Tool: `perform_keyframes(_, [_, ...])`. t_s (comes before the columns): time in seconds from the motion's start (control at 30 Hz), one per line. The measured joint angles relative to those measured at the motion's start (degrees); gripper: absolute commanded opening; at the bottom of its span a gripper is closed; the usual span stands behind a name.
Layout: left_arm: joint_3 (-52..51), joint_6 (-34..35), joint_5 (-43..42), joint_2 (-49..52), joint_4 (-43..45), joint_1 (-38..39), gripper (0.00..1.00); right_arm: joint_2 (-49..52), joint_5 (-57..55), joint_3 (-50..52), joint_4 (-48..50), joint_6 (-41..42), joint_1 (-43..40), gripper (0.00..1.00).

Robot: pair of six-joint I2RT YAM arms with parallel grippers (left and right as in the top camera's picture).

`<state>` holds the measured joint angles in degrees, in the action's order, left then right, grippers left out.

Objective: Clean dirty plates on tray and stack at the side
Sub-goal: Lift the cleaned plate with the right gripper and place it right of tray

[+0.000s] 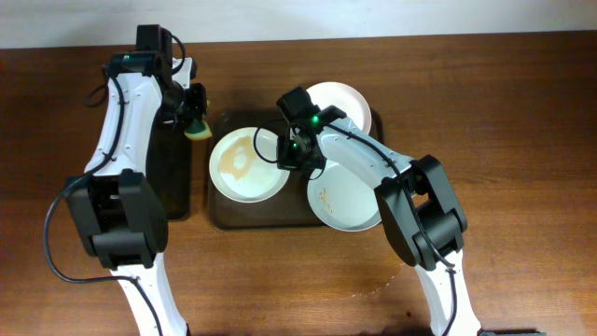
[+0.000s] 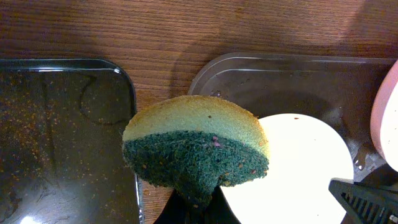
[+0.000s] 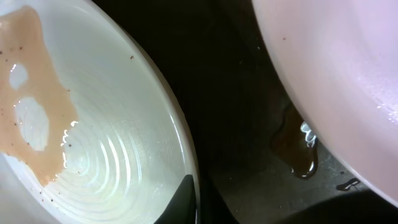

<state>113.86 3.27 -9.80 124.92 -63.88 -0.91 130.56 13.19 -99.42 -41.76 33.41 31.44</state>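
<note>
My right gripper holds the plate, and next I will lift it, carry the plate past the tray and release it on bare tabletop, to the gripper's right in the overhead view.
Three white plates are on the dark brown tray point(image 1: 291, 213). The left plate point(image 1: 244, 166) has a wide yellowish-brown smear; it also shows in the right wrist view point(image 3: 106, 149). My right gripper point(image 1: 297, 154) is shut on its right rim point(image 3: 186, 199). A second plate point(image 1: 343, 101) sits at the back right. A third plate point(image 1: 347, 201), with small smears, sits at the front right. My left gripper point(image 1: 194, 119) is shut on a yellow and green sponge point(image 2: 196, 146), held above the gap left of the tray.
A narrower black tray point(image 2: 62, 143) lies left of the brown tray, partly under my left arm point(image 1: 173, 182). A small puddle of brown liquid point(image 3: 300, 155) is on the brown tray's floor between two plates. Brown wooden table point(image 1: 522, 112) lies all around.
</note>
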Motion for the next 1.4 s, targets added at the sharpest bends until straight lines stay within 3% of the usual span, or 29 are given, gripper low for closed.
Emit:
perform_keyframes(0.13, [0.00,0.00,0.00,0.00,0.00,0.13,0.01,-0.63,1.90,-0.04,-1.53,-2.16,-0.46,0.04])
perform_keyframes(0.27, [0.00,0.00,-0.02,0.00,0.00,0.13,0.01,-12.13,-4.42,-0.02,-5.60,-5.79,-0.22,0.04])
perform_keyframes(0.37, [0.00,0.00,0.00,0.00,0.02,0.13,0.01,-22.21,-18.82,-0.48,-9.55,-7.04,1.51,0.04])
perform_keyframes(0.67, [0.00,0.00,0.00,0.00,0.04,0.13,0.01,-22.49,-68.78,-0.72,-13.29,-7.93,17.33,0.04])
perform_keyframes(0.93, [0.00,0.00,0.00,0.00,0.22,0.13,0.01,-22.49,-93.53,-0.72,-11.08,-8.00,24.02,0.04])
perform_keyframes(1.2, [0.00,0.00,0.00,0.00,0.22,0.13,0.01,-22.49,-94.53,-0.72,-10.95,-7.93,24.15,0.04])
perform_keyframes(1.4, [0.00,0.00,0.00,0.00,0.22,0.13,0.01,-22.51,-83.19,-0.72,-11.65,-8.04,23.58,0.04])
